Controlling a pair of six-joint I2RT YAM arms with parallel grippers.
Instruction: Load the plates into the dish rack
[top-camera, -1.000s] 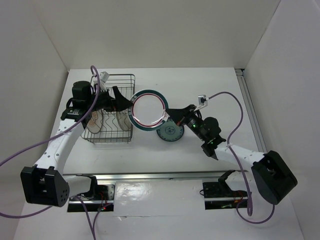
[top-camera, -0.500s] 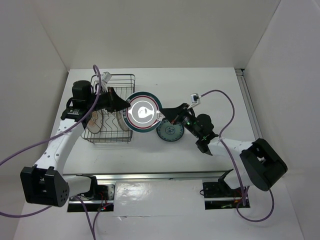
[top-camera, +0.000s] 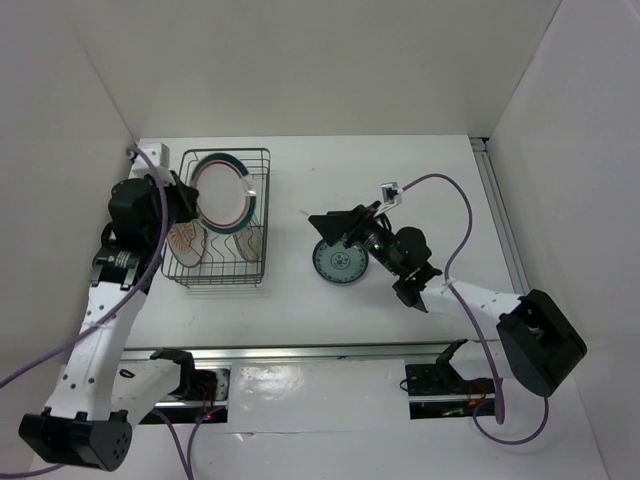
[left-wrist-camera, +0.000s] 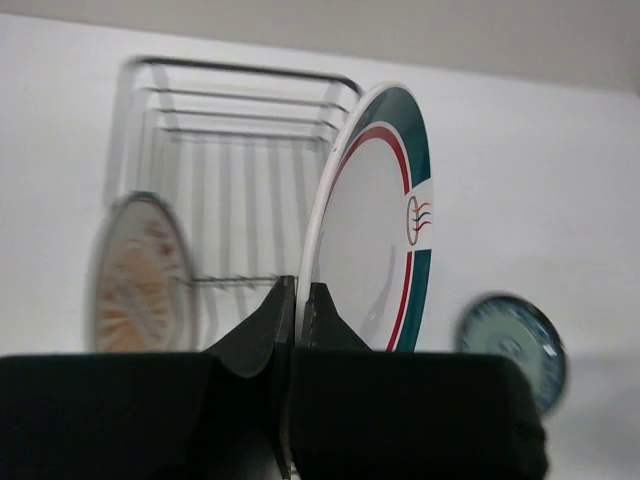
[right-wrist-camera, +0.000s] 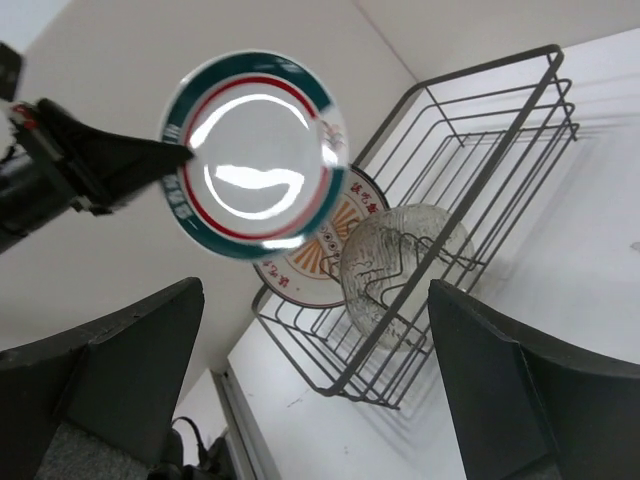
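Observation:
My left gripper first turns the slanted white plate upright above the rack next, then lowers it between the wires (top-camera: 222, 250) (left-wrist-camera: 232, 290) beside the sunburst plate.
My left gripper (top-camera: 190, 200) is shut on the rim of the larger white plate with the green-and-red rim (top-camera: 222, 195), held on edge above the dish rack (top-camera: 222, 283). In the left wrist view the jaws (left-wrist-camera: 297, 300) pinch that plate (left-wrist-camera: 375, 230) at its lower edge. The sunburst plate (top-camera: 184, 243) and the translucent grey plate (top-camera: 249, 240) stand in the rack. The teal-blue plate (top-camera: 338, 264) lies flat on the table. Just above it my right gripper (top-camera: 318, 222) stands open and holds nothing.
The right wrist view looks across at the rack (right-wrist-camera: 480, 190), with the sunburst plate (right-wrist-camera: 322, 252), the grey plate (right-wrist-camera: 405, 272) and the held plate (right-wrist-camera: 255, 150) above them. White walls close in the table at the back and sides. A rail runs along the right edge (top-camera: 497, 215).
The large plate passed from the right gripper to the left. The right gripper opened and stayed near the teal plate. The left arm swung the plate left, over the rack.

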